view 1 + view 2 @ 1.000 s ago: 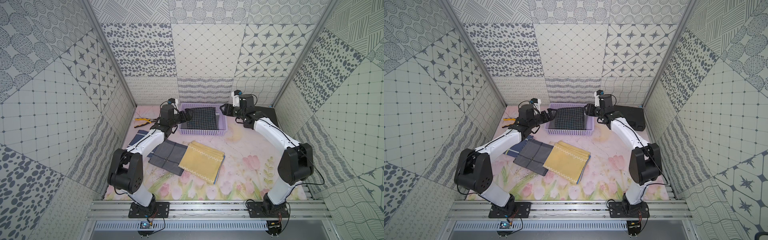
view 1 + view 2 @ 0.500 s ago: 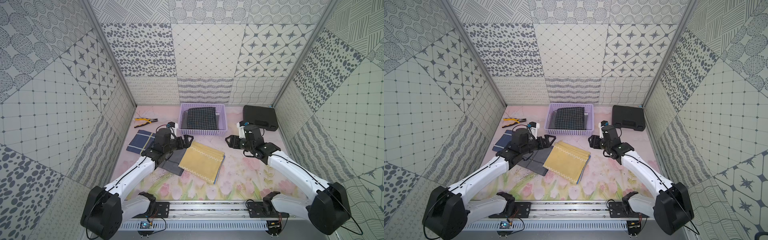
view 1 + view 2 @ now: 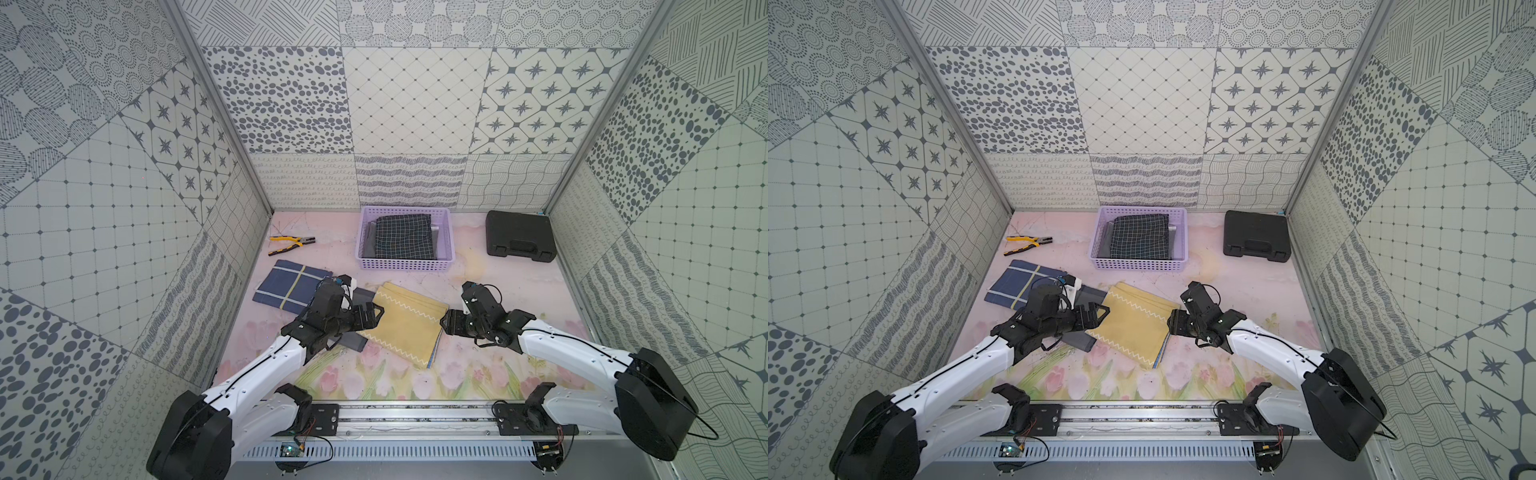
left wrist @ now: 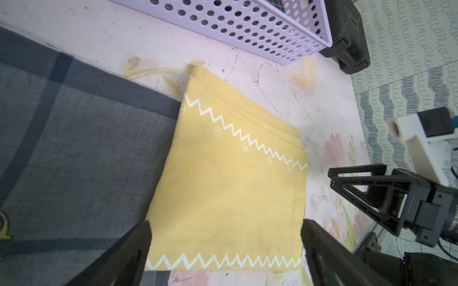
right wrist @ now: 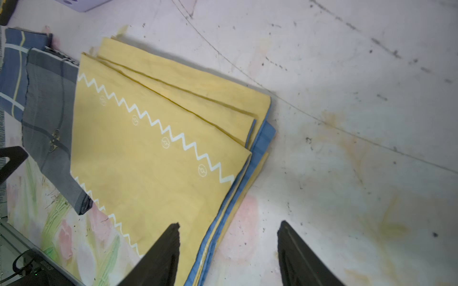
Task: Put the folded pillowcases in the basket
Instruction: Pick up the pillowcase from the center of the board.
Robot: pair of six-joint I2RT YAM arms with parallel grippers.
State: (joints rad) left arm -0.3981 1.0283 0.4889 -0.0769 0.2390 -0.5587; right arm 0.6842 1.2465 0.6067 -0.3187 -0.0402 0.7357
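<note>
The pillowcase's blue-lined side edge (image 3: 440, 329) (image 5: 225, 204), where the folded layers lie stacked, is below my right gripper. My right gripper needs to lower its open fingers astride that edge next and close them.
The folded pillowcase (image 3: 405, 328) (image 3: 1133, 328) is yellow with white zigzag trim and lies flat on the table's front half. The lilac perforated basket (image 3: 405, 266) (image 3: 1140, 264) stands at the back with a dark checked cloth (image 3: 405, 237) inside. My left gripper (image 3: 374, 316) (image 4: 226, 227) is open, high above the pillowcase's (image 4: 230, 188) left edge, its jaws well clear of the cloth. My right gripper (image 3: 446, 326) (image 5: 230, 225) is open at the right edge of the pillowcase (image 5: 153, 153), one finger over the cloth and one over bare table. Neither holds anything.
A grey cloth (image 3: 360, 296) lies partly under the pillowcase and my left arm, with a blue plaid cloth (image 3: 289, 282) beyond it. Yellow-handled pliers (image 3: 291, 244) lie at the back left. A black hard case (image 3: 519, 241) sits to the right of the basket.
Both arms have drawn back from the basket to the two sides of the yellow pillowcase. The dark checked cloth stays in the basket.
</note>
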